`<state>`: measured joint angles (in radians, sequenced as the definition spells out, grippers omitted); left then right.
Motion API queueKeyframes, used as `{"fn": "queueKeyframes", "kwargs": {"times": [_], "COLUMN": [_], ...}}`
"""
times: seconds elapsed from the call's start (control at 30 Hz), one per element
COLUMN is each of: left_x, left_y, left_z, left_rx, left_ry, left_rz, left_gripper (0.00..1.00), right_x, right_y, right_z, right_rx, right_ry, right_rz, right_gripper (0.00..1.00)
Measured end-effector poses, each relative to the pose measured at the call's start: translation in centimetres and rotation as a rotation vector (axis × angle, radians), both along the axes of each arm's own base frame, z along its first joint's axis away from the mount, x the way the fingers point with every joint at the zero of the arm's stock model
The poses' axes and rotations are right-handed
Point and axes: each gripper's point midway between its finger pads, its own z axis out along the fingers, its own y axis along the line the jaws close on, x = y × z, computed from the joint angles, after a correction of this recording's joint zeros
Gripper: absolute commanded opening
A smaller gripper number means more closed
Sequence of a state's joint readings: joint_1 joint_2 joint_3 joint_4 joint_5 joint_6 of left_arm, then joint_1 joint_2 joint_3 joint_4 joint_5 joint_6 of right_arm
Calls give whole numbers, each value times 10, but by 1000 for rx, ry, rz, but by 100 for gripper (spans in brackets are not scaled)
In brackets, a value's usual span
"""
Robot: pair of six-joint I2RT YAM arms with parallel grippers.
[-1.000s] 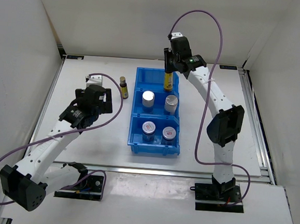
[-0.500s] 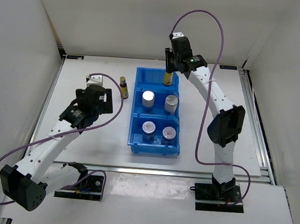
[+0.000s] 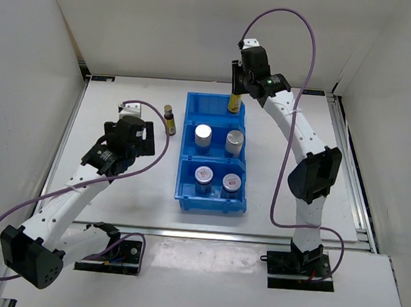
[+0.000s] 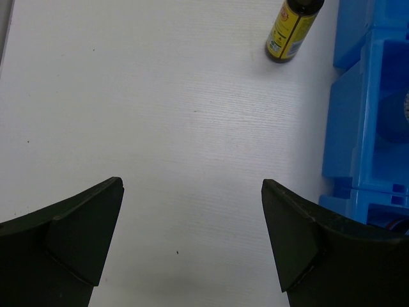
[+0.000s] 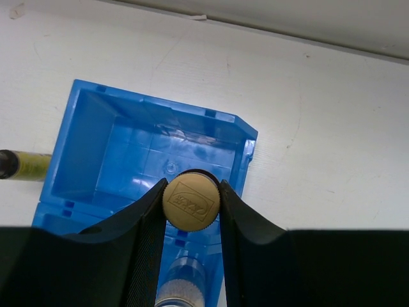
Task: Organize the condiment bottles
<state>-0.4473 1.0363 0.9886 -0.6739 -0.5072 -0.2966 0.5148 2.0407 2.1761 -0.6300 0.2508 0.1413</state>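
Note:
My right gripper lowers the slim amber bottle (image 3: pixel 233 105) upright straight down into the far section of the blue bin next. The bin's bottom lies empty beneath the bottle.
My right gripper (image 3: pixel 234 93) is shut on the gold cap (image 5: pixel 191 201) of a slim amber bottle (image 3: pixel 233 105). It holds the bottle upright over the far compartment of the blue bin (image 3: pixel 189 150). The second amber bottle (image 3: pixel 170 119) stands on the table left of the bin and also shows in the left wrist view (image 4: pixel 293 28). Two silver-topped cylinders (image 3: pixel 203 134) (image 3: pixel 235 140) stand in the middle compartment. Two red-marked jars (image 3: pixel 204 175) (image 3: pixel 231 182) stand in the near one. My left gripper (image 4: pixel 192 236) is open and empty over bare table, left of the bin.
The bin's far compartment (image 5: pixel 128 160) holds nothing under the held bottle. White walls close the table at the back and sides. The bin's left wall (image 4: pixel 358 121) lies to the right of my left gripper.
My right gripper has moved a little up and toward the far end of the bin with the amber bottle in it. The left arm has not moved.

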Motion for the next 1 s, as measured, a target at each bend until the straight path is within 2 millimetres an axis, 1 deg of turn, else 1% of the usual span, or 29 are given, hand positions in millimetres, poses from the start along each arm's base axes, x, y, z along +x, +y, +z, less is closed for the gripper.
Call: {"fn": "queueKeyframes", "kwargs": {"times": [0.07, 0.13, 0.43, 0.5, 0.57, 0.63, 0.7, 0.77, 0.87, 0.9, 0.93, 0.97, 1.0], "left_x": [0, 1, 2, 2, 2, 2, 2, 2, 3, 3, 3, 3, 3], "left_y": [0, 0, -1, -1, -1, -1, -1, -1, -2, -2, -2, -2, -2], "left_z": [-1, -2, -1, -1, -2, -2, -2, -2, -3, -3, -4, -4, -4], "left_rx": [1, 3, 3, 3, 4, 4, 4, 5, 6, 7, 7, 7, 8], "left_ry": [3, 6, 8, 8, 11, 11, 11, 12, 16, 17, 17, 18, 19], "left_rz": [0, 0, -1, 0, -1, -1, -1, -1, -1, -1, -1, -1, -1], "left_gripper": [100, 100, 100, 100, 100, 100, 100, 100, 100, 100, 100, 100, 100], "right_x": [3, 5, 1, 0, 0, 2, 3, 6, 5, 4, 3, 2, 1], "right_y": [-1, -2, -2, -2, -1, 0, 0, 0, -1, -3, -4, -6, -9], "right_z": [-7, -19, -108, -121, -130, -130, -133, -133, -133, -135, -137, -138, -138], "right_rx": [-4, -9, -63, -71, -74, -61, -50, -32, -16, -16, -17, -22, -28], "right_ry": [6, 17, 148, 170, 182, 175, 171, 153, 151, 158, 163, 168, 170], "right_rz": [-4, -8, 0, 1, 0, -7, -20, -41, -64, -73, -83, -94, -104], "right_gripper": [0, 0, 0, 0, 0, 0, 17, 38, 58, 73, 84, 94, 100]}}
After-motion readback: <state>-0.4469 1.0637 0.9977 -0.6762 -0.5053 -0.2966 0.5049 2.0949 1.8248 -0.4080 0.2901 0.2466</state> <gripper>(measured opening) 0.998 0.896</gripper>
